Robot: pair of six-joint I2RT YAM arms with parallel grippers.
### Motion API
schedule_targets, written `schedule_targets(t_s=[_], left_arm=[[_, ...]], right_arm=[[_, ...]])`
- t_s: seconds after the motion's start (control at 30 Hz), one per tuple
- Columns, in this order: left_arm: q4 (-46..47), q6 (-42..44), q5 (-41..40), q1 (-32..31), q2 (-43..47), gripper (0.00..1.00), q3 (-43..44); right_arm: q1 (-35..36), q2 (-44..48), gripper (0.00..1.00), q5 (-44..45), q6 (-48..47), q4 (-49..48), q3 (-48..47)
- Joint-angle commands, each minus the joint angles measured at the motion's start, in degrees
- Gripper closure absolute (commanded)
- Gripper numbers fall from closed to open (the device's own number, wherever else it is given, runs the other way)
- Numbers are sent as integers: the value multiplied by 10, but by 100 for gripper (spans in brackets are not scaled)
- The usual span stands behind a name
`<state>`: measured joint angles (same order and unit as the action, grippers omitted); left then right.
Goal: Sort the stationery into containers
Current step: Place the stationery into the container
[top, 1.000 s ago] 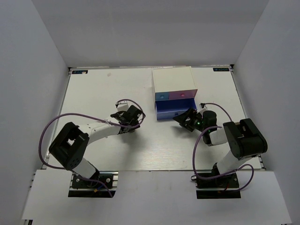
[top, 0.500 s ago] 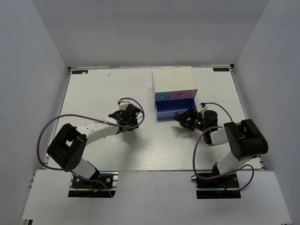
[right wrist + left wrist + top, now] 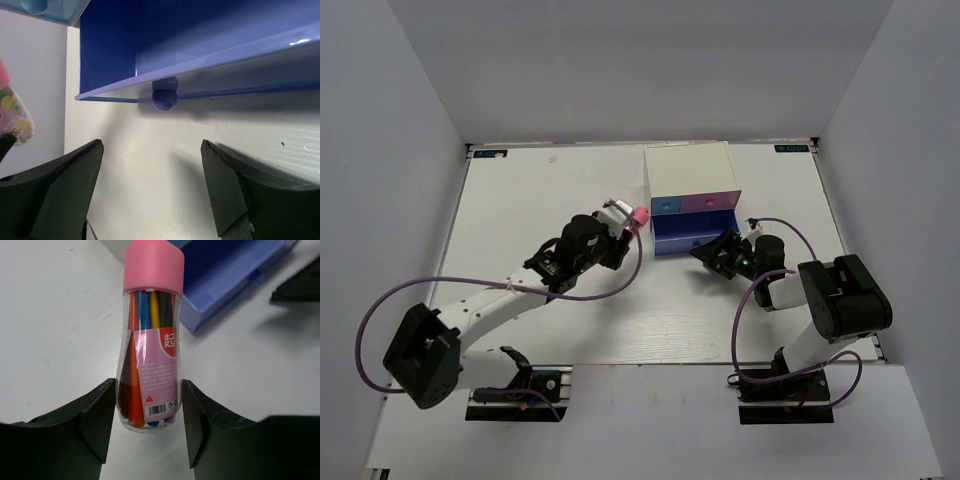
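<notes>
I will move my left gripper outward and to the right in the top view, over the blue-violet bottom of the drawer, and let go of the tube, as the lower drawer (image 3: 695, 235) is open.
My left gripper (image 3: 617, 228) (image 3: 148, 388) is shut on the stubby pink oblong item (image 3: 150, 350), a clear tube of coloured pens with a pink cap (image 3: 640, 215) and pink label. It holds the tube above the table, cap pointing at the left end of the open blue-violet lower drawer (image 3: 695, 235) (image 3: 230, 275) of the white drawer box (image 3: 688, 168). My right gripper (image 3: 712, 252) (image 3: 152, 150) is open and empty just in front of that drawer's knob (image 3: 164, 99). The tube's end shows at the left edge of the right wrist view (image 3: 12, 117). The highlighters and the grey-blue piece are out of view.
The light-blue (image 3: 666, 204) and pink (image 3: 708, 202) upper drawers are shut. White walls enclose the table on three sides. Purple cables loop beside both arms.
My left arm has stretched forward and to the right, carrying the tube up toward the drawer box; its pink cap now shows. The right gripper has barely moved.
</notes>
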<state>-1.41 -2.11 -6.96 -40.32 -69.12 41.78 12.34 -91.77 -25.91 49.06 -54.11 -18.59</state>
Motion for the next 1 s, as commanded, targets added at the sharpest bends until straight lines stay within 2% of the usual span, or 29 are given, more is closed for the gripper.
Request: schedule_targets(t_s=[0.0,0.2,0.43,0.6,0.7,0.77,0.83,0.87,0.97], left_arm=[[27,159,104,-1,-55,87,52],[51,229,150,-1,-152,88,144],[-9,329,216,-1,-268,88,281],[-54,362,241,-1,-331,87,350],[-59,369,249,-1,-355,63,373],[-59,369,244,-1,-362,56,378],[-47,369,244,-1,-362,34,378],[-39,363,244,-1,-362,27,378],[-33,358,244,-6,-362,26,389]], right_arm=[[-3,12,16,-5,-12,-22,-4],[-6,17,16,-4,-26,-22,-4],[-12,22,16,0,-38,-24,-2],[-17,23,16,-1,-43,-30,-2],[-19,22,16,0,-45,-30,-6],[-21,20,16,1,-47,-31,-7],[-21,19,16,-1,-48,-34,-11],[-21,18,16,-3,-48,-34,-13],[-21,9,16,-8,-52,-35,-17]])
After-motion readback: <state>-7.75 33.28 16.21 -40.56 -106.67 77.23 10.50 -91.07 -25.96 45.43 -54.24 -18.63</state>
